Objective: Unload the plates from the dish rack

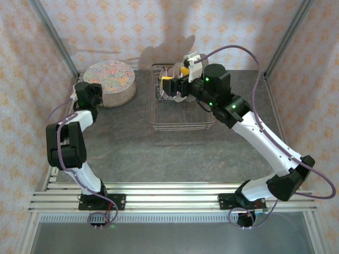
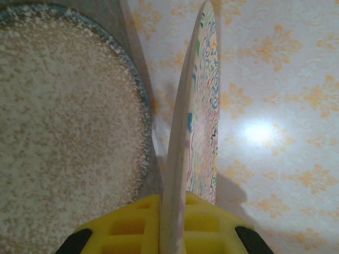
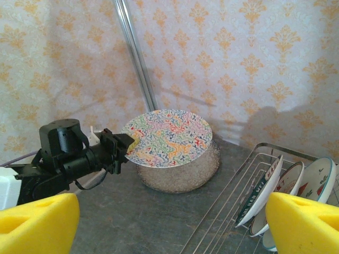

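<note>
The left gripper lowers the colorful plate onto the round speckled plate (image 1: 117, 94) (image 2: 66, 127) next and then releases the colorful plate's near rim, since a gap still shows beneath the colorful plate.
My left gripper (image 2: 172, 227) is shut on the near rim of a plate (image 2: 198, 106) printed with colourful squiggles. It holds the colourful plate flat over a round speckled plate at the back left; the two do not touch yet. The dish rack (image 1: 180, 125) of thin wire stands at the back centre. Several small plates (image 3: 265, 190) stand upright in its far end. My right gripper (image 1: 177, 78) hangs open over those plates, and its yellow fingertips (image 3: 37, 222) are spread wide with nothing between them.
The patterned back wall runs close behind the rack and the speckled plate. A metal corner post (image 3: 135, 53) rises behind the speckled plate. Dark bare tabletop (image 1: 159, 153) lies in front of the rack, between the two arms.
</note>
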Controlling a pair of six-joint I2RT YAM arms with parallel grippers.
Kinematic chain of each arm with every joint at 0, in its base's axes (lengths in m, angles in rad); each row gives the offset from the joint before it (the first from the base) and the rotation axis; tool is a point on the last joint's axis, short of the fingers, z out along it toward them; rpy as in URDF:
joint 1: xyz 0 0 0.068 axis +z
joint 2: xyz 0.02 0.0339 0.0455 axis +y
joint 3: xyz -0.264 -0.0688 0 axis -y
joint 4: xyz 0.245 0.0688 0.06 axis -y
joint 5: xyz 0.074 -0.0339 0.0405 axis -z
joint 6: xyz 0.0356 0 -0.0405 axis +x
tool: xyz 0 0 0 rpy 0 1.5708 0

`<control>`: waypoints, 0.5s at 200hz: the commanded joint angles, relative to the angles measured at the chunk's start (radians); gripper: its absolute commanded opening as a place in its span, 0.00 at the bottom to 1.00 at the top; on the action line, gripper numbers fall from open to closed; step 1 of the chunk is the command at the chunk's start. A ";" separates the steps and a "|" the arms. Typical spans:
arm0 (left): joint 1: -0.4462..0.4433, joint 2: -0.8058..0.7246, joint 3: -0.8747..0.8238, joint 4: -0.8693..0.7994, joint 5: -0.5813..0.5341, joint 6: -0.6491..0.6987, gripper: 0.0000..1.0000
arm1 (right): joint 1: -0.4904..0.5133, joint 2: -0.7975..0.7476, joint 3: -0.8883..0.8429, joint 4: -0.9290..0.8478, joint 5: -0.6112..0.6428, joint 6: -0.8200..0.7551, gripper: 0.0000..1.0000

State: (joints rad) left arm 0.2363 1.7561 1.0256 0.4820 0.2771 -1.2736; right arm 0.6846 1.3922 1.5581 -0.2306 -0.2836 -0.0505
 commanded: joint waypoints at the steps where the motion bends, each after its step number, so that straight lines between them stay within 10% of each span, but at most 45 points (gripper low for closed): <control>1: 0.022 0.022 0.007 0.116 -0.024 0.028 0.00 | 0.006 -0.012 0.002 0.013 0.022 -0.016 0.91; 100: 0.037 0.160 0.057 0.117 0.003 0.040 0.00 | 0.006 -0.015 0.011 -0.021 0.037 0.004 0.91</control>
State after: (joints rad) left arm 0.2638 1.9038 1.0313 0.5064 0.2794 -1.2541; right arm 0.6846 1.3922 1.5578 -0.2470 -0.2539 -0.0498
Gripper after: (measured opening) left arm 0.079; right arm 0.912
